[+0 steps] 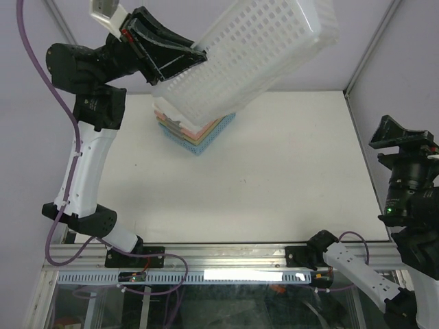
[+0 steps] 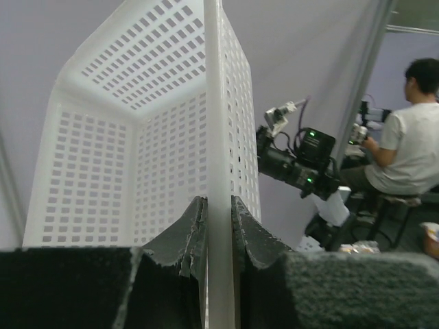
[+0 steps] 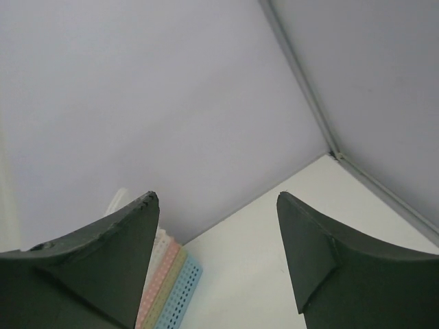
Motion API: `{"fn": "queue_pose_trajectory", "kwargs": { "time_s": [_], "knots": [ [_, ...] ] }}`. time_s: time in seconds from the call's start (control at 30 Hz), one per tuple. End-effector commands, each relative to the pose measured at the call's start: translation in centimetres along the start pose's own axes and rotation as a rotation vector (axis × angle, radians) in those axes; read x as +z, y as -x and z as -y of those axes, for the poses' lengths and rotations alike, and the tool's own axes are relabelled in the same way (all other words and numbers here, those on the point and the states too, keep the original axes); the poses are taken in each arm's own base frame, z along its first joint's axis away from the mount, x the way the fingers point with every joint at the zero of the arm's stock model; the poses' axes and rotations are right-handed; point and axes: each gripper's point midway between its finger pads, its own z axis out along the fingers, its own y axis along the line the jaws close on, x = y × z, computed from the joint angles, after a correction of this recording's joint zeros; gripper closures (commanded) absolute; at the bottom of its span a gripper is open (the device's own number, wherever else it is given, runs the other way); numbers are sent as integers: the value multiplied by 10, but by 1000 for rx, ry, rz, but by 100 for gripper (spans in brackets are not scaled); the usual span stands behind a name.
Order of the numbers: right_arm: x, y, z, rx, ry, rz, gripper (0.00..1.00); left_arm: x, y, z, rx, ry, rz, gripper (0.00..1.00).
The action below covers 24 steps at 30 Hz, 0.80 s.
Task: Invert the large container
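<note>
My left gripper is above bare tabletop, which also lies to its right in the top view, so I will lower it that way and release the large container (image 1: 254,55) there.
The large container (image 1: 254,55), a white perforated basket, hangs tilted in the air above the back left of the table. My left gripper (image 1: 199,58) is shut on its rim. In the left wrist view the two fingers of the left gripper (image 2: 219,202) pinch the thin white wall edge of the container (image 2: 137,157), whose open inside faces the camera. My right gripper (image 1: 400,133) is raised at the table's right edge, far from the container. Seen from the right wrist, the right gripper (image 3: 216,199) stands open with nothing between its fingers.
A stack of small pastel baskets (image 1: 199,133) sits on the white table (image 1: 288,178) under the lifted container, and shows in the right wrist view (image 3: 168,288). Grey walls and a frame post (image 1: 357,75) close in the back and right. A seated person (image 2: 405,144) is beyond the right arm (image 2: 302,168).
</note>
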Motion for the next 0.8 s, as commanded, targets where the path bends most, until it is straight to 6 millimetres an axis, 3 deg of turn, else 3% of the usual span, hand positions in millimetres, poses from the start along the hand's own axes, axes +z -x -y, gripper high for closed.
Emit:
{"fn": "queue_pose_trajectory", "kwargs": {
  "time_s": [0.0,0.23,0.4,0.57,0.77],
  "knots": [
    [-6,-1,46,-138,-225,-10,27,21,-20,18,-130,-136,-19,100],
    [-19,28,71,-127,-325,68,26,50,-99,-12,-364,-120,-94,100],
    [-26,39,84,-126,-380,107,24,59,-157,-44,-576,-61,-149,100],
    [-24,39,82,-150,-390,102,23,71,-211,-63,-797,-16,-139,100],
    [-12,30,71,-200,-384,77,22,87,-250,-86,-1013,53,-70,100]
  ]
}}
